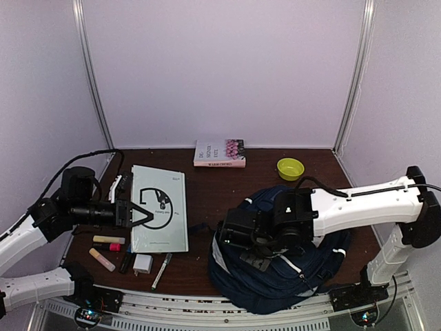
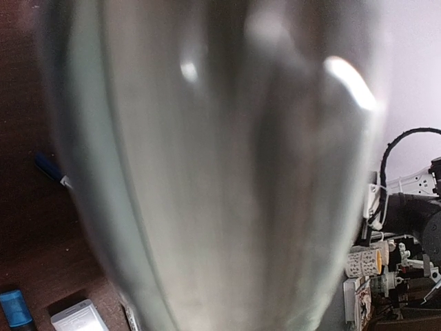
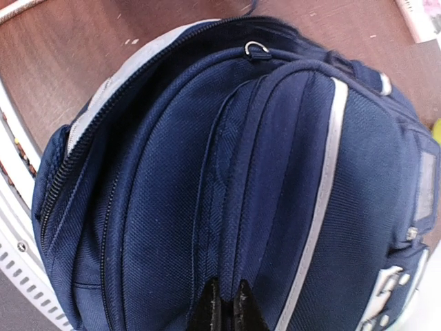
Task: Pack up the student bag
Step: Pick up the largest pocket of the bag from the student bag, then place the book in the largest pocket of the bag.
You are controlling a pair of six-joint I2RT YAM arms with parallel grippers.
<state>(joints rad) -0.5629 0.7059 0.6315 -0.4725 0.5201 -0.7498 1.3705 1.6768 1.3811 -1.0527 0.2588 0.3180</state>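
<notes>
The right gripper rises outward with the blue fabric fold (image 3: 234,227) next, then will hold it up while the left gripper puts the notebook in, since the white notebook is still outside the gaping bag.
The student bag (image 1: 289,276), navy blue with pale trim lines, lies at the front right of the table and fills the right wrist view (image 3: 275,172). My right gripper (image 3: 224,303) is pressed onto its top, shut on a ridge of the blue fabric beside a zipper line; from above, the gripper (image 1: 256,258) is sunk into the bag. The main zipper (image 3: 76,179) gapes along the left side. My left gripper (image 1: 142,214) is at the left edge of a white notebook (image 1: 160,207), shut on it. That pale cover (image 2: 220,172) blurs out the left wrist view and hides the fingers.
A book with a pink flowered cover (image 1: 219,153) and a yellow-green bowl (image 1: 290,168) sit at the back. Highlighters (image 1: 109,240), a white charger (image 1: 142,263) and a pen (image 1: 162,270) lie at the front left, below the notebook. Metal rail runs along the near edge.
</notes>
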